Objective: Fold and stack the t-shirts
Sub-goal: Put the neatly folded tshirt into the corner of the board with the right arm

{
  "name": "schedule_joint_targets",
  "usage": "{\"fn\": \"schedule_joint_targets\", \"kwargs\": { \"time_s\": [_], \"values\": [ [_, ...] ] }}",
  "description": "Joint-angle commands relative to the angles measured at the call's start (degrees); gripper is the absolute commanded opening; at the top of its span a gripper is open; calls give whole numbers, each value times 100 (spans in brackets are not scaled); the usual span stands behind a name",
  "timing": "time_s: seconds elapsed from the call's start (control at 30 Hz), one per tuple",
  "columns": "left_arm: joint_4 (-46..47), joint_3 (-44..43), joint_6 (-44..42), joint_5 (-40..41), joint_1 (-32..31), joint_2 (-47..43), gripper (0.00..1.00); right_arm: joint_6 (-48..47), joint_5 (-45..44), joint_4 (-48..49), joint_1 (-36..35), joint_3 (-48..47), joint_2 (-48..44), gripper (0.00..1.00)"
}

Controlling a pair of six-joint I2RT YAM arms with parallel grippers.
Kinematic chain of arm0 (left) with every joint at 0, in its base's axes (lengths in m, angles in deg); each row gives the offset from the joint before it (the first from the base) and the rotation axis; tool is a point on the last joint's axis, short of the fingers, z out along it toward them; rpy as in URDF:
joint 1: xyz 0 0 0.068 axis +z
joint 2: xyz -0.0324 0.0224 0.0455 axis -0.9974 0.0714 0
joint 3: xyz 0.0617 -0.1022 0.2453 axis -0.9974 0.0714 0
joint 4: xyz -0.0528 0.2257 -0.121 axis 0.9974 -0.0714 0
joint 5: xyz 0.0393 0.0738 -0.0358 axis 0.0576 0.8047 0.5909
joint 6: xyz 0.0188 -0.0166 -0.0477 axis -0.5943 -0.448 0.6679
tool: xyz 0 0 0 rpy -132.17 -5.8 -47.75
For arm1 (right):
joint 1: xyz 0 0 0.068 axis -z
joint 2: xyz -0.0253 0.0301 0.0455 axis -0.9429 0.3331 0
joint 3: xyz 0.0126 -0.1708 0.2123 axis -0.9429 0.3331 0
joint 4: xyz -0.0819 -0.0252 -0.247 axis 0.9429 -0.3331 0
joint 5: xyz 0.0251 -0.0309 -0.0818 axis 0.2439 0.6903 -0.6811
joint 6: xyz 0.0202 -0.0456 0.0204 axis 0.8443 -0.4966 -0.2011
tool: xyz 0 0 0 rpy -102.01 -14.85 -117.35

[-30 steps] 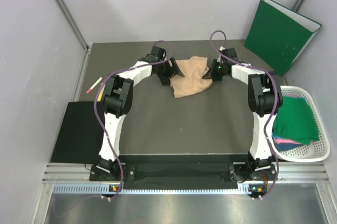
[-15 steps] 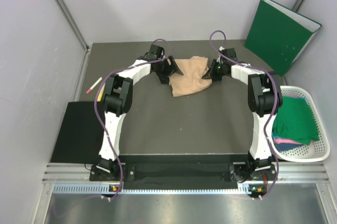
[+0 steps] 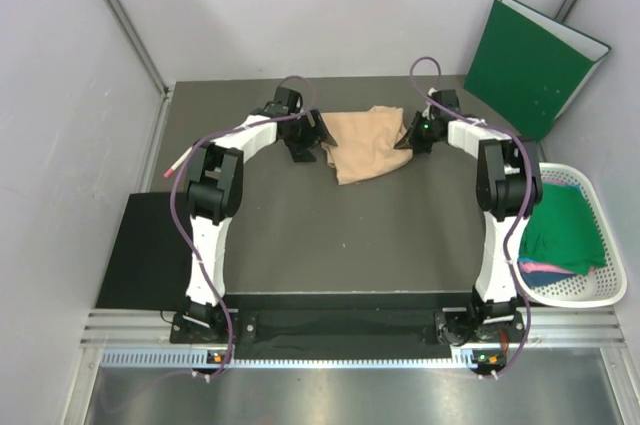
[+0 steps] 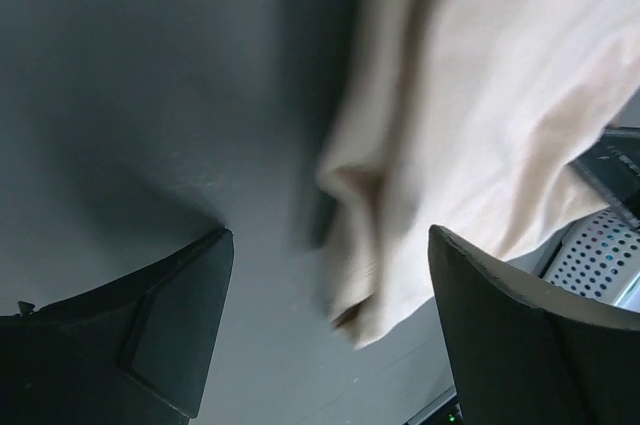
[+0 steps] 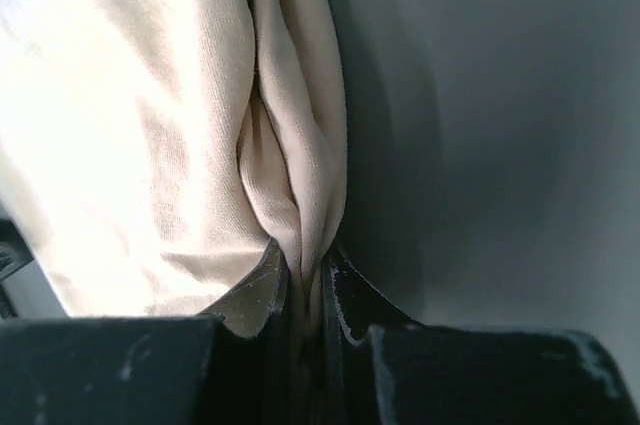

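Note:
The tabletop before the green folder is bare, so I need to drag the t-shirt's pinched edge there with my right gripper, toward the right in the top view, and release it.
A pale peach-beige t-shirt (image 3: 365,140) lies folded into a flat bundle at the back middle of the table. My right gripper (image 3: 410,137) is shut on its right edge, and the right wrist view (image 5: 302,260) shows a fold of the cloth (image 5: 180,125) pinched between the fingers. My left gripper (image 3: 308,140) is open at the shirt's left edge. In the left wrist view (image 4: 330,235) the blurred cloth (image 4: 480,125) hangs between the spread fingers, touching neither. A dark green t-shirt (image 3: 560,230) lies in the basket over pink and blue ones (image 3: 535,270).
A white basket (image 3: 600,290) stands at the right table edge and also shows in the left wrist view (image 4: 600,255). A stiff green folder (image 3: 530,65) leans at the back right. A pen (image 3: 178,164) lies at the left, above a black mat (image 3: 150,245).
My left gripper has stayed open and drawn back left. My right gripper has moved right with the shirt's edge, drawing the cloth rightward.

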State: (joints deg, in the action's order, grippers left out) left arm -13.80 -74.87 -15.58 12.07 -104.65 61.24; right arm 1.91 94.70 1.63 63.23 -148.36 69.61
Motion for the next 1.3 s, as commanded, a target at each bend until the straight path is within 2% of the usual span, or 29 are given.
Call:
{"fn": "schedule_joint_targets", "kwargs": {
  "time_s": [0.0,0.3,0.37,0.4,0.43,0.53,0.6,0.63,0.73,0.77,0.8,0.87,0.9,0.93,0.97,1.0,1.13,1.27],
  "values": [
    [-395,424,-340,464,151,-229,84,-487,-885,-573,590,-255,-432,0],
    [-359,714,-401,429,178,-378,84,-1041,-1764,-1207,1346,-343,-1012,1],
    [-359,732,-410,420,169,-387,84,-1208,-1949,-1312,1425,-422,-1127,7],
    [-359,741,-419,411,169,-396,84,-1365,-2142,-1478,1434,-484,-1153,19],
    [-359,750,-419,411,169,-396,84,-1428,-2300,-1584,1426,-571,-1197,45],
    [-368,802,-437,394,169,-440,84,-1586,-2705,-1778,1364,-774,-1503,67],
    [-368,855,-472,403,178,-484,84,-1613,-2950,-1778,1303,-809,-1750,75],
    [-368,873,-480,403,178,-510,84,-1622,-3022,-1761,1207,-809,-1994,83],
    [-377,960,-516,403,169,-563,84,-1727,-2988,-1604,900,-809,-2408,93],
    [-377,1004,-524,403,169,-581,84,-1779,-2874,-1568,794,-809,-2454,94],
    [-377,1039,-525,403,169,-589,84,-1841,-2742,-1541,645,-844,-2463,93],
    [-386,1075,-542,403,169,-625,84,-1920,-2523,-1593,231,-1036,-2270,86],
    [-394,1084,-559,411,169,-642,84,-1929,-2208,-1611,117,-1116,-2139,76],
    [-421,1092,-577,429,169,-651,84,-1921,-1944,-1611,-58,-1204,-1833,38],
    [-438,1075,-586,438,169,-651,84,-1894,-1750,-1690,-129,-1405,-1656,15],
    [-508,1066,-621,455,178,-668,84,-1816,-1504,-1717,-209,-1529,-1471,0],
    [-675,1040,-709,569,187,-765,84,-1780,-1194,-2006,-656,-2232,-418,0],
    [-755,1136,-753,657,239,-897,85,-1815,-1203,-2305,-903,-2899,208,0]
  ]
}}
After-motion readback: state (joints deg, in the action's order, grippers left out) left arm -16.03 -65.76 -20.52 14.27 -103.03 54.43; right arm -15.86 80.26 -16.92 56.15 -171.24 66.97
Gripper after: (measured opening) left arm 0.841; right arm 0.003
